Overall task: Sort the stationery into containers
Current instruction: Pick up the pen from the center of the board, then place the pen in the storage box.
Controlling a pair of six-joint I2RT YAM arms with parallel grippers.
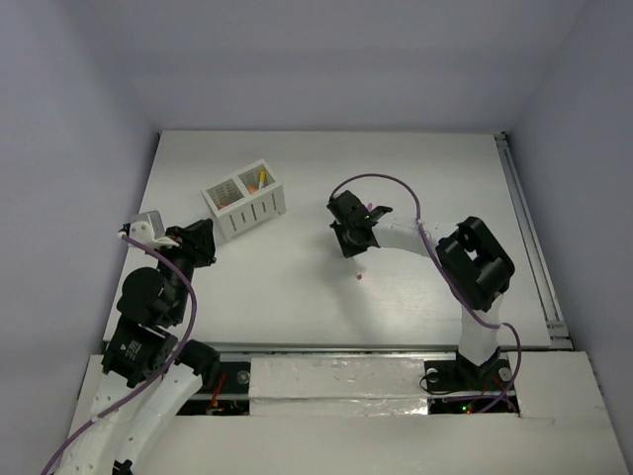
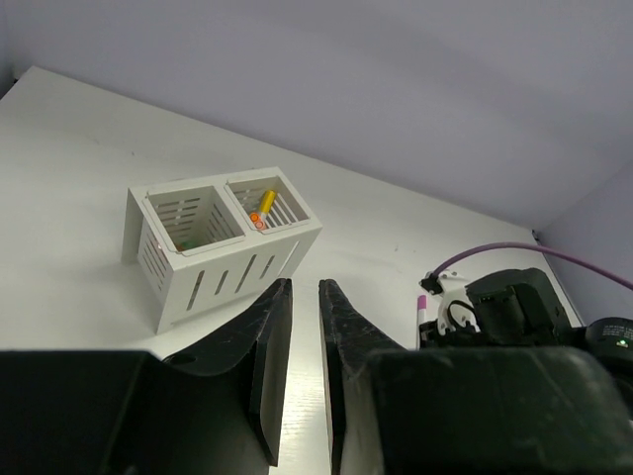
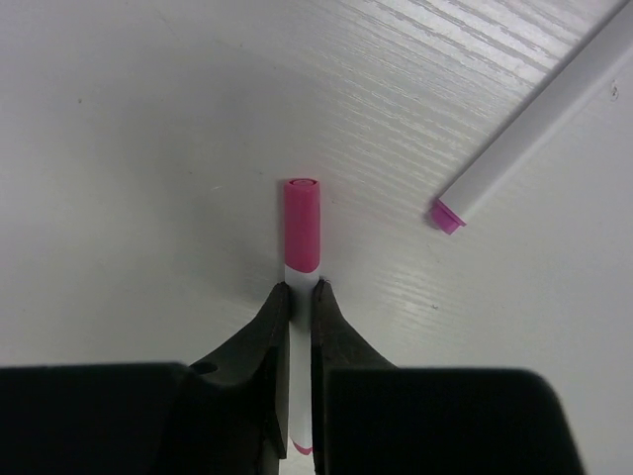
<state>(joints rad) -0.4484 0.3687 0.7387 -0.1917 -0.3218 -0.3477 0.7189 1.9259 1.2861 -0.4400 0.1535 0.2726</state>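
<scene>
The white slatted box already holds capped pens in its pen section (image 1: 254, 179), so the robot's right gripper next needs to rise, swing outward, tip the thin white pen upright over that section and release it.
My right gripper (image 3: 302, 289) is shut on a thin white pen (image 3: 302, 223), whose magenta cap sticks out past the fingertips. The left wrist view shows the other pen (image 2: 422, 302), lying on the table behind the right gripper (image 2: 445, 307). A second white pen (image 3: 534, 119) with a magenta end lies on the table to the upper right. The white slatted box (image 1: 247, 210) stands at the back left. Its right compartment holds yellow- and orange-capped pens (image 2: 262, 208), and small green and orange bits show in its left compartment (image 2: 183, 240). My left gripper (image 2: 305, 285) hovers in front of the box, jaws a narrow slit apart and empty.
The white table (image 1: 297, 297) is walled by pale panels at the back and sides. A metal rail (image 1: 529, 237) runs along its right edge. The right arm's purple cable (image 1: 396, 188) loops above the wrist. Both arm bases sit at the near edge.
</scene>
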